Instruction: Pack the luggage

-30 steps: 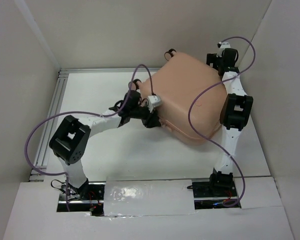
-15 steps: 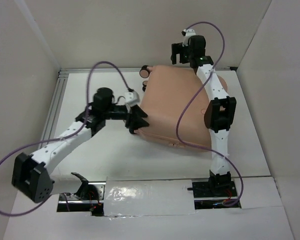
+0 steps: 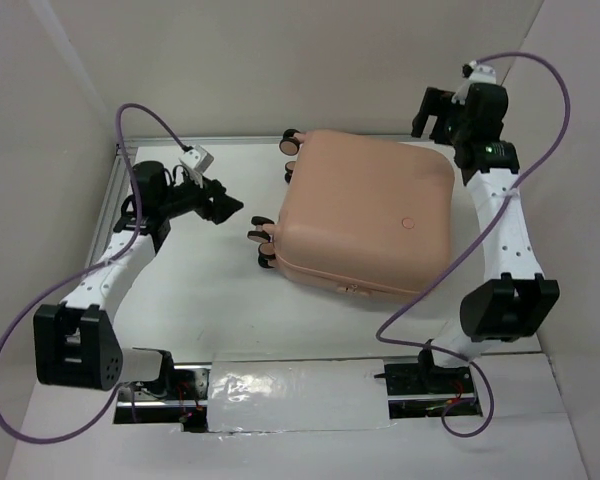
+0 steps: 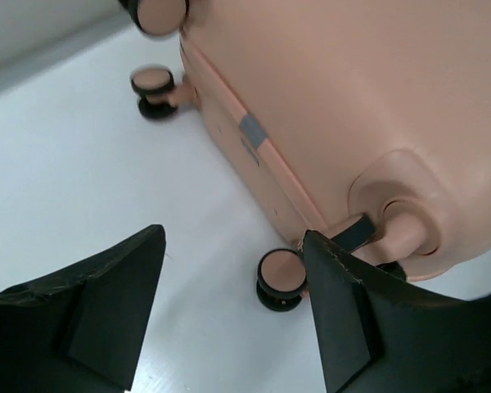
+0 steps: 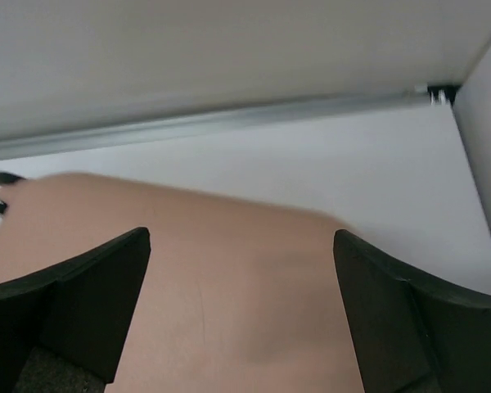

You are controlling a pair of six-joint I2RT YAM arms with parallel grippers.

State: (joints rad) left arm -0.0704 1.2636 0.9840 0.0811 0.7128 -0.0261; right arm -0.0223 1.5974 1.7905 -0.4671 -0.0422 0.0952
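Next, my left gripper moves across the gap to its right in the top view and closes on the luggage's zipper pull by the near wheels, which lies apart from it.
The peach-pink luggage (image 3: 365,215) lies flat and closed in the middle of the white table, its wheels (image 3: 263,245) pointing left. My left gripper (image 3: 228,209) is open and empty, to the left of the luggage and apart from it. In the left wrist view the luggage (image 4: 335,106) fills the upper right, and a wheel (image 4: 281,278) sits between my open fingers (image 4: 106,319). My right gripper (image 3: 432,115) is open and empty above the luggage's far right corner. The right wrist view looks down on the shell (image 5: 229,286).
White walls (image 3: 40,150) enclose the table on the left, back and right. An aluminium rail (image 3: 105,235) runs along the left edge, and another (image 5: 229,123) along the back. The arm bases (image 3: 430,375) sit at the near edge.
The luggage has dropped from a tilted position to lie flat and closed. My left gripper has drawn back to the left, away from it. My right gripper has moved right, off the far edge.
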